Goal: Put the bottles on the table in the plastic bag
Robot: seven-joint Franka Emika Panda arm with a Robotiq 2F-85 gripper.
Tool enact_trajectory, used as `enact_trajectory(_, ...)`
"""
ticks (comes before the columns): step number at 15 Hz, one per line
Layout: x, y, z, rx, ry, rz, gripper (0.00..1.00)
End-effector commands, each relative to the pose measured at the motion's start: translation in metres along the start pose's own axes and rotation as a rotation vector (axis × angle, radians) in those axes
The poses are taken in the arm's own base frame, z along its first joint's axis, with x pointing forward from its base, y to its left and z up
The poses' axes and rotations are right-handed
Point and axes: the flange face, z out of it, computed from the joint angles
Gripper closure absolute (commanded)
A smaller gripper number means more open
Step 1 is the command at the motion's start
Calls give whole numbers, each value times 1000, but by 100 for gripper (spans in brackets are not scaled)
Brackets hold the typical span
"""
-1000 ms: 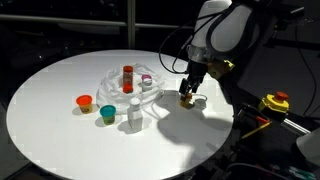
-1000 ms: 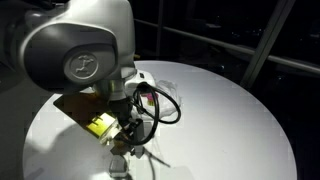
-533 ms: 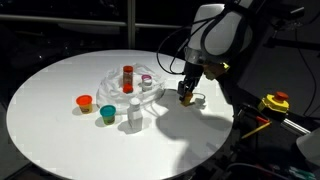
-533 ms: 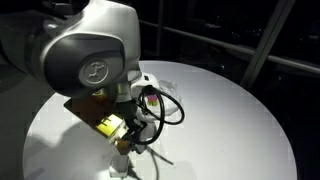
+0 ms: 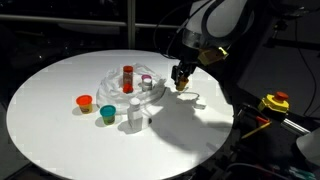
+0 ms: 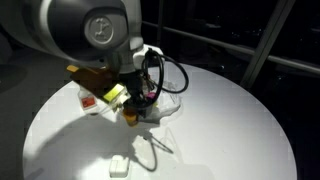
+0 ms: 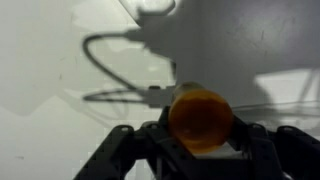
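Observation:
The bag still has room beside the red bottle (image 5: pixel 128 77). I should next move my gripper across the table over that open spot and release the amber bottle (image 5: pixel 181 86).
My gripper (image 5: pixel 181 80) hangs above the table's right side, shut on a small amber bottle (image 5: pixel 181 86) that is lifted off the surface. In the wrist view the amber bottle (image 7: pixel 200 117) fills the space between the jaws of the gripper (image 7: pixel 200 138). The gripper (image 6: pixel 130 110) and amber bottle (image 6: pixel 130 116) also show in the other exterior view. The clear plastic bag (image 5: pixel 112 85) lies crumpled at the table's middle, just left of the gripper, with a red bottle (image 5: pixel 128 77) upright in it. A white bottle (image 5: pixel 134 115) stands in front of the bag.
An orange cup (image 5: pixel 84 102) and a teal cup (image 5: pixel 107 113) stand left of the white bottle. The round white table (image 5: pixel 60 135) ends close to the arm. A yellow box with a red button (image 5: pixel 275 102) sits off the table at the right.
The gripper closed on the amber bottle where it lay on the table, lifted it and carried it a little toward the bag.

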Motion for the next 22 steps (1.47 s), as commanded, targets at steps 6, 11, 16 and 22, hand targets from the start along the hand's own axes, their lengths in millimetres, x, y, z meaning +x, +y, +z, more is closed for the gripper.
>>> enact_trajectory(6, 114, -52, -87, 46, 167, 117, 76)
enact_trajectory(11, 158, -66, -50, 41, 164, 154, 76)
enact_trajectory(16, 190, -55, -16, 13, 170, 170, 76)
enact_trajectory(22, 205, -44, -3, 34, 135, 209, 26)
